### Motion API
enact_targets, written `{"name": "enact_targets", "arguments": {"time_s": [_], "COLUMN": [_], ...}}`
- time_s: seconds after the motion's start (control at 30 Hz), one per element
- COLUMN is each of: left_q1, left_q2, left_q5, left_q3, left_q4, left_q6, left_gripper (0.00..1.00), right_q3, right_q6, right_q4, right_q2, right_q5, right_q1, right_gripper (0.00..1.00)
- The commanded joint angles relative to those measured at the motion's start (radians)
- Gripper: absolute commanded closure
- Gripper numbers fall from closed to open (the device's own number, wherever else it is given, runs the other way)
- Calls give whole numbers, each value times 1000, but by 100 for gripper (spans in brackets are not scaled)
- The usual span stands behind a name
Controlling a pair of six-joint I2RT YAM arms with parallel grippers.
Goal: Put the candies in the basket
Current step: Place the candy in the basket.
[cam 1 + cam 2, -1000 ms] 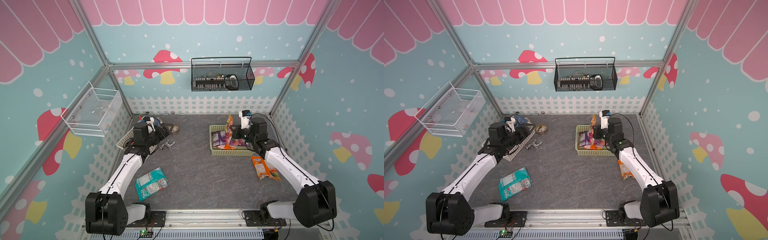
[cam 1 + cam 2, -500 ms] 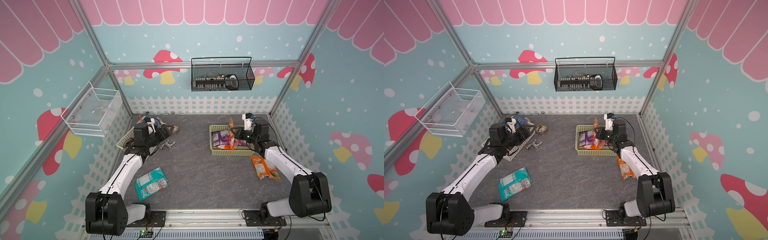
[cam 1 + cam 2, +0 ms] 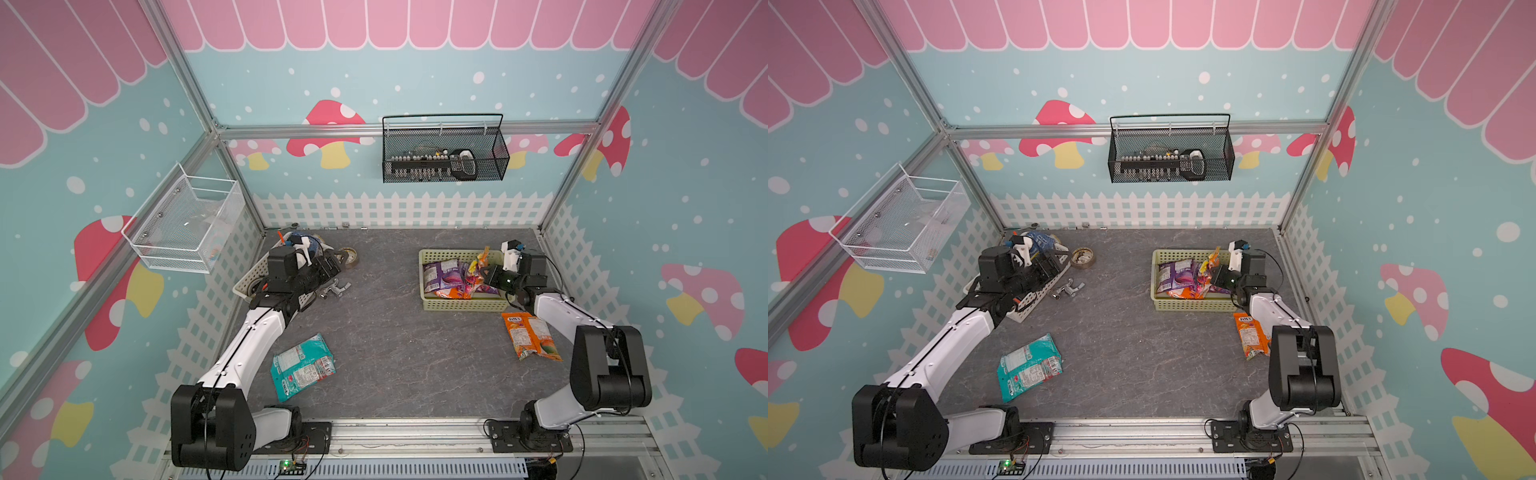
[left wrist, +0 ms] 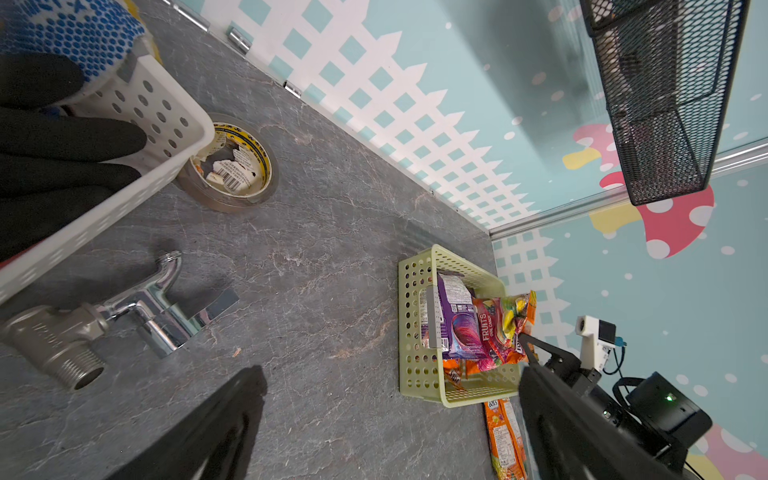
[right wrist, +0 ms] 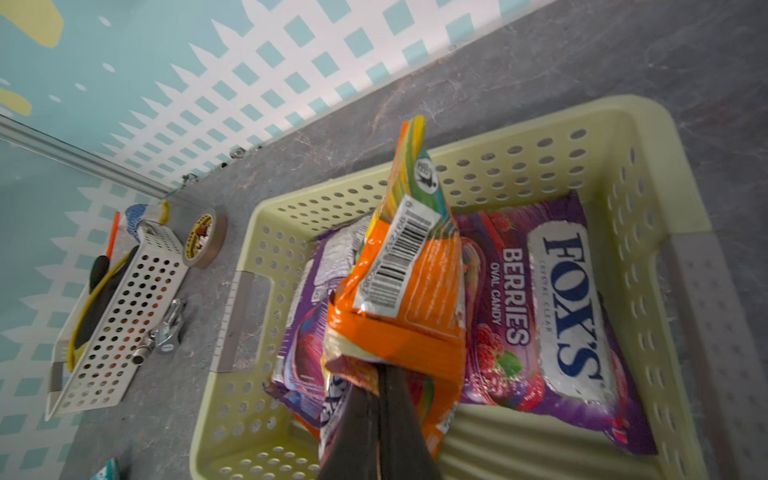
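My right gripper will rise next, then go down to release the orange candy bag [image 3: 478,266] flat across the purple bags, since that bag stands upright in the basket.
My right gripper [image 5: 380,374] is shut on the lower edge of an orange candy bag [image 5: 411,282], which stands upright inside the pale yellow-green basket [image 5: 665,208]. Below it lie a purple FOX'S bag [image 5: 569,307] and a second purple bag [image 5: 307,332]. In both top views the held bag [image 3: 478,266] [image 3: 1210,266] sticks up over the basket [image 3: 461,305] [image 3: 1192,305]. A teal bag [image 3: 301,368] lies on the table front left. Another orange bag [image 3: 530,334] lies right of the basket. My left gripper [image 4: 386,399] hangs open and empty at the far left.
A white tool basket [image 3: 253,282], a tape roll [image 3: 348,254] and a chrome tap [image 3: 334,289] sit by my left gripper. A black wire basket [image 3: 444,162] hangs on the back wall. A white wire basket [image 3: 183,228] hangs on the left wall.
My right gripper has carried the orange bag rightward and lower into the basket, its arm folding back. The left arm has not moved.
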Motion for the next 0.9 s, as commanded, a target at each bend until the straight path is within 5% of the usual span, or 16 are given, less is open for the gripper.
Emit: {"name": "enact_targets", "arguments": {"time_s": [0.0,0.27,0.57,0.87], "left_q1": [4,3,3,3], "left_q2": [-1,1,-5,-15], "left_q5": [-6,-16,-28,-31], "left_q3": [-17,-24,-38,-48], "left_q4": [-14,-12,-11,-13], "left_q6": [23,12,10,15], "left_gripper": [1,1,1,1], "right_q3": [-11,156,327,132], "right_q6": [-32,-51,-11,48], "right_q4": [-33,-72,-39,8], "right_q2": [16,-31,-17,13], "right_q5": [46,-40,-145,-27], "right_q1": [2,15,153,117], "right_gripper": [95,100,100,100]}}
